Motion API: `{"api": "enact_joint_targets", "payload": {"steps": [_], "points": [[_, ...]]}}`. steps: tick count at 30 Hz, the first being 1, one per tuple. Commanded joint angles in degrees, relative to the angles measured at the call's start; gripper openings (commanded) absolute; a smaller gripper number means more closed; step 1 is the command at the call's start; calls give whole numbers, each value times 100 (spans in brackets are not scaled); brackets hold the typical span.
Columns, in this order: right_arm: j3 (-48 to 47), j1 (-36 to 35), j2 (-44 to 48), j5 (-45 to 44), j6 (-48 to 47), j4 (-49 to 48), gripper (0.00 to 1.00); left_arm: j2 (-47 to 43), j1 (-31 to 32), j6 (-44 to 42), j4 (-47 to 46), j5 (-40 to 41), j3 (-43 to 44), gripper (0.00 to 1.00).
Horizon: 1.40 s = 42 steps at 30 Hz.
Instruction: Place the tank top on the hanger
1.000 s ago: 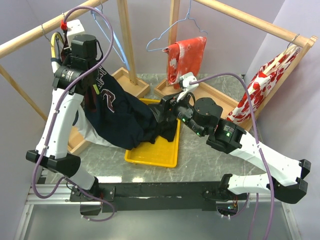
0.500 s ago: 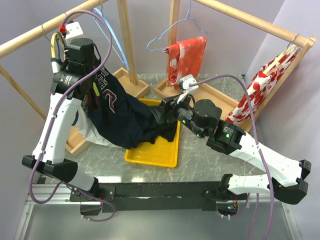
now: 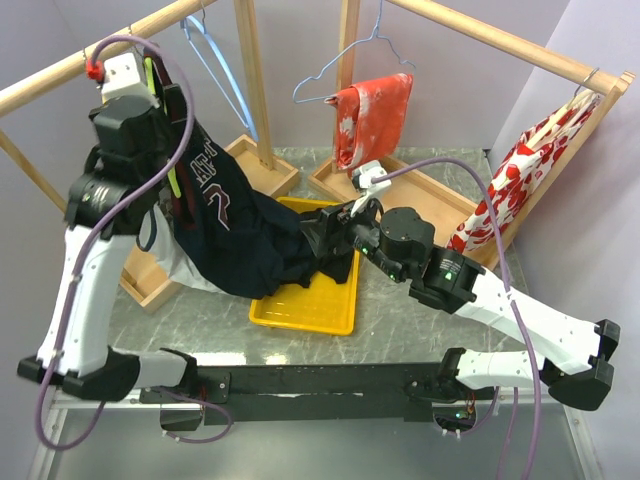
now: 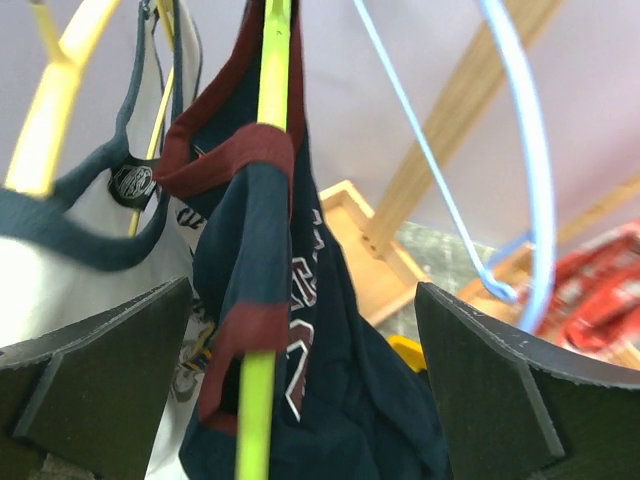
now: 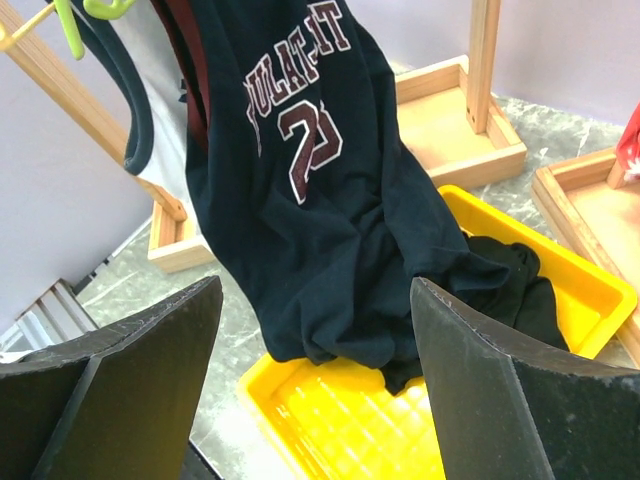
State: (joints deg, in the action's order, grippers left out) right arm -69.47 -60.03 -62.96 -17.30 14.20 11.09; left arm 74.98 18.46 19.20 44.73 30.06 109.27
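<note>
The left gripper comes down from the bar onto the tank top's navy fold by the tray's edge [image 3: 257, 283] next. The tank top's lower end sags into the tray.
The dark navy tank top [image 3: 235, 225] with red trim hangs by a strap from the lime-green hanger [image 3: 172, 185] on the left rail. Its lower end sags into the yellow tray. My left gripper [image 3: 168, 100] is raised beside the rail and open. In the left wrist view the hanger [image 4: 272, 70] and the tank top's strap [image 4: 250, 160] run between my left gripper's [image 4: 302, 290] spread fingers with gaps on both sides. My right gripper [image 3: 335, 222] is open over the tray. The right wrist view shows the tank top [image 5: 320, 200] beyond my right gripper [image 5: 315, 285], with nothing held.
A yellow tray [image 3: 300, 312] holds a black garment [image 5: 520, 290]. A white tank top with dark trim [image 4: 60, 280] hangs left of the navy one. A light blue hanger [image 4: 520, 150], wooden posts [image 3: 255, 80] and red patterned cloths [image 3: 375, 115] stand behind.
My left gripper has opened and drawn up and to the left, off the strap. The tank top stays hanging on the hanger. My right arm has lowered slightly.
</note>
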Motion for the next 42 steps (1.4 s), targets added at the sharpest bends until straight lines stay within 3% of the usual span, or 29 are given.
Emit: {"api": "enact_joint_targets", "payload": {"steps": [1, 7, 11, 13, 15, 18, 19, 20, 25, 29, 32, 35, 42], "points": [[118, -17, 126, -19, 83, -283, 84, -553, -9, 13, -70, -598, 15, 99], [329, -17, 231, -19, 127, -388, 84, -1037, -9, 48, -87, -1265, 156, 99], [626, -18, 415, -448, 232, -432, 84, -1179, -9, 154, -280, -2432, 296, 97], [820, -9, 608, -782, 329, -476, 84, -1118, 17, 311, -368, -3495, 209, 95], [1163, -17, 784, -1143, 531, -520, 86, -1126, 157, 374, -543, -3710, -167, 94], [1629, 0, 1075, -1450, 803, -564, 87, -1135, 1139, 374, -676, -3027, -747, 95], [1734, 0, 1206, -1530, 874, -538, 87, -1100, 1839, 391, -702, -2624, -889, 95], [1927, 9, 1259, -1626, 1014, -503, 87, -1091, 2150, 426, -720, -2350, -1221, 95], [2587, 26, 1759, -1926, 1646, -441, 87, -1406, 3092, 1136, -1299, -980, -2882, 95], [3219, 35, 2024, -1865, 1929, -529, 88, -1434, 3515, 1691, -1178, -222, -4218, 90], [3343, 35, 1963, -1786, 1999, -503, 88, -1179, 3735, 2087, -906, 225, -4729, 87], [3388, 44, 1831, -1637, 2008, -564, 88, -881, 3753, 2403, -773, 613, -5020, 89], [3309, 35, 1339, -1223, 1999, -687, 89, 15, 3429, 2229, -1272, 493, -5117, 94]]}}
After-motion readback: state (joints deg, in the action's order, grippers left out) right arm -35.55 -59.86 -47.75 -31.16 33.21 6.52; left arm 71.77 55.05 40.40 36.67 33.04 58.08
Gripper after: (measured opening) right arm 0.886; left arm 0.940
